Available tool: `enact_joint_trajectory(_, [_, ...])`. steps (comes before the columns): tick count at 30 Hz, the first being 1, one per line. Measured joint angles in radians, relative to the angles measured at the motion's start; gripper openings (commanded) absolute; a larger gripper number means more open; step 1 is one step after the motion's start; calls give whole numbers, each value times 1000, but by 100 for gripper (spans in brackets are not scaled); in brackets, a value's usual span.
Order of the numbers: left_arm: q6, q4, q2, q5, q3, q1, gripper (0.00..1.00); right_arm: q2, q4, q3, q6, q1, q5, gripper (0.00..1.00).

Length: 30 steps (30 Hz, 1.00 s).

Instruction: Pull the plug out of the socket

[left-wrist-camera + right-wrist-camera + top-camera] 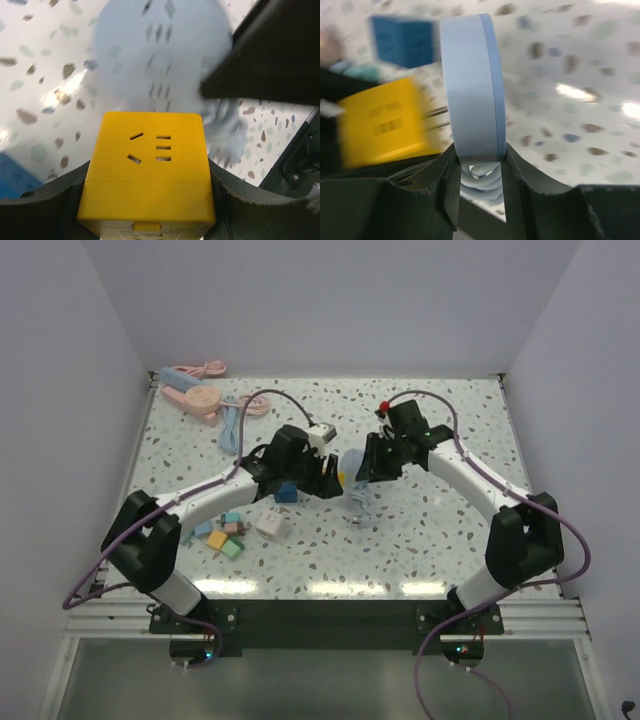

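Observation:
My left gripper next carries the plug away from the socket and down beside the small coloured cubes to release it, since the plug's pins show bare.
My left gripper (147, 200) is shut on a yellow cube plug (147, 165), one finger on each side. Its top face shows empty slots. My right gripper (479, 160) is shut on the rim of a round light-blue socket (472, 85), whose coiled cable (482, 182) hangs below. In the right wrist view the plug's metal prongs show bare between the blurred plug and the socket (382, 127); I cannot tell whether their tips are still inside. In the top view both grippers meet mid-table, left (328, 480) and right (358, 475). In the left wrist view the socket is blurred just beyond the plug.
A blue cube (287, 492), a white cube (272, 525) and several small coloured cubes (225, 535) lie under the left arm. A pink power strip with cable (195, 395) lies at the back left. The socket's cable (358, 512) hangs bundled above the table.

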Motion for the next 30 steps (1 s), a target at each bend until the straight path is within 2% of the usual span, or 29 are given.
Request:
enact_joint_trajectory(4, [0, -76, -141, 32, -81, 105, 0, 42, -61, 19, 8, -36, 273, 0])
enact_joint_trajectory(8, [2, -169, -240, 21, -60, 200, 0, 74, -114, 19, 7, -99, 455, 0])
enact_joint_trajectory(12, [4, -263, -261, -61, 2, 216, 0, 61, -116, 19, 5, -92, 479, 0])
enact_joint_trajectory(14, [0, -323, -257, -119, 3, 259, 0, 51, -114, 19, 4, -87, 475, 0])
enact_joint_trajectory(20, [-21, -395, -153, -264, -78, 530, 0, 26, -102, 19, -5, -84, 417, 0])
enact_joint_trajectory(22, [-34, -418, -132, -307, -114, 582, 21, 15, -95, 19, -10, -84, 404, 0])
enact_joint_trajectory(24, [-43, -446, -119, -343, -130, 609, 36, 5, -91, 19, -14, -84, 394, 0])
enact_joint_trajectory(25, [-50, -453, -113, -359, -131, 615, 51, 2, -90, 19, -15, -84, 388, 0])
enact_joint_trajectory(27, [-58, -454, -105, -390, -131, 622, 61, 0, -90, 19, -16, -84, 371, 0])
enact_joint_trajectory(28, [-63, -454, -102, -404, -131, 624, 71, 0, -90, 18, -16, -84, 367, 0])
enact_joint_trajectory(30, [-71, -456, -98, -431, -131, 629, 84, 0, -88, 15, -16, -84, 356, 0])
